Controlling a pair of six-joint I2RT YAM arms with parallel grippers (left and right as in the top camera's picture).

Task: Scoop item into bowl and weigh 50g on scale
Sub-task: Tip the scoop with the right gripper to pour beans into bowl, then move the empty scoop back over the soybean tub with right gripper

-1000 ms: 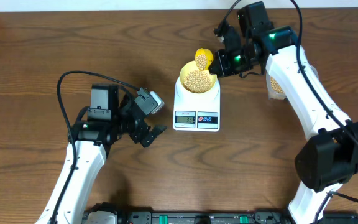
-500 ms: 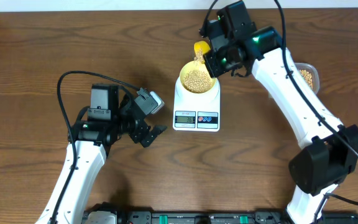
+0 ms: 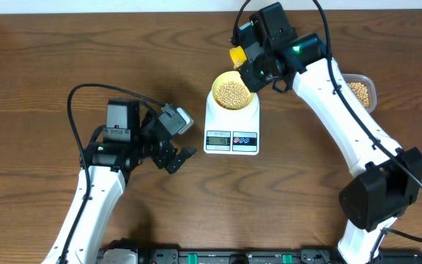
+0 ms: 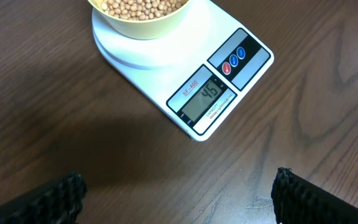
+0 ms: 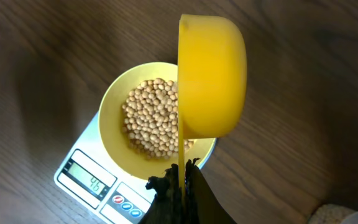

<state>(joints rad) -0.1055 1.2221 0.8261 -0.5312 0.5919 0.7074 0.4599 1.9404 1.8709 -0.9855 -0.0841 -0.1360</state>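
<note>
I have tipped the spoon sideways over the bowl. So my right gripper will move the spoon toward the clear plastic tub, down onto its beans, and release it.
The pale-yellow bowl holds many beige beans and stands on the white scale, whose display reads 46. My right gripper is shut on the handle of a yellow measuring spoon, held tipped on its side above the bowl's far rim. In the right wrist view the spoon hangs over the bowl and the beans, with the gripper below. My left gripper is open and empty, left of the scale.
A clear plastic tub with more beans stands at the right, behind the right arm. The table's far edge runs along the top of the overhead view.
My right gripper has turned with the spoon. The spoon has turned on its side and the beans seen in it earlier no longer show. The left arm has not moved.
</note>
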